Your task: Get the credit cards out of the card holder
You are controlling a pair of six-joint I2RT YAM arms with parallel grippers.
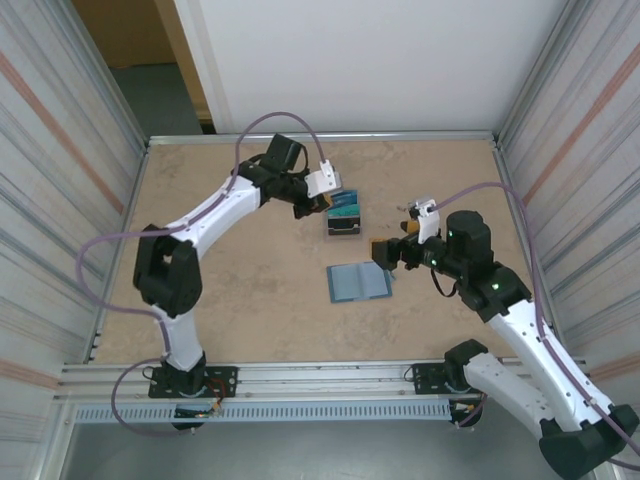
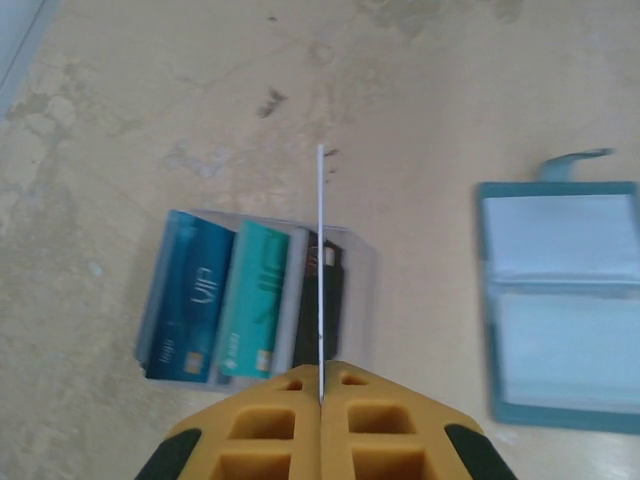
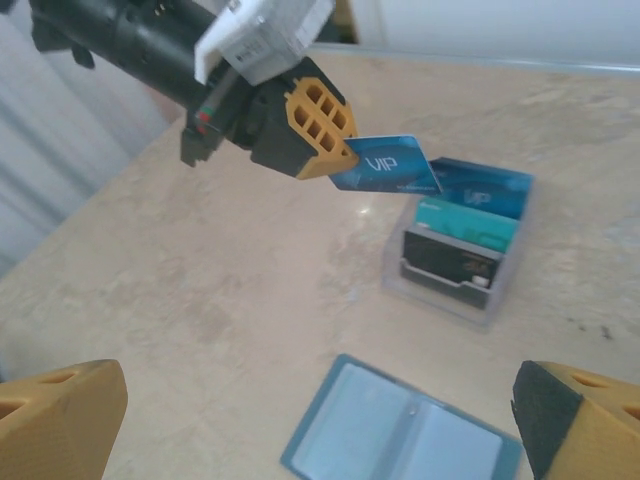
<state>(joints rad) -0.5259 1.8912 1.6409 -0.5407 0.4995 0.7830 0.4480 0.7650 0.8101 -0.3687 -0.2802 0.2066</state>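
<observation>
My left gripper holds the VIP card and should move outward and down to release it with the stand's matching blue card (image 1: 344,198) (image 2: 194,295). The blue card is below and outward of the gripper.
The card holder (image 1: 360,282) lies open and flat on the table, its grey-blue pockets facing up (image 3: 400,432) (image 2: 560,300). My left gripper (image 1: 322,205) (image 3: 335,160) is shut on a blue credit card (image 3: 385,166) printed "VIP". In the left wrist view this card shows edge-on (image 2: 321,260) between the closed jaws (image 2: 321,385). It hangs just above a small clear stand (image 3: 460,250). In the stand are a stack of blue cards (image 2: 190,300), a teal stack (image 2: 255,300) and a dark one. My right gripper (image 1: 395,250) (image 3: 320,410) stands wide open above the card holder's right edge, holding nothing.
The stand (image 1: 345,217) sits a little behind the card holder, near the table's middle. Corrugated walls close in the left and right sides, and a white wall stands at the back. Bare tabletop (image 1: 250,290) lies to the left of the card holder.
</observation>
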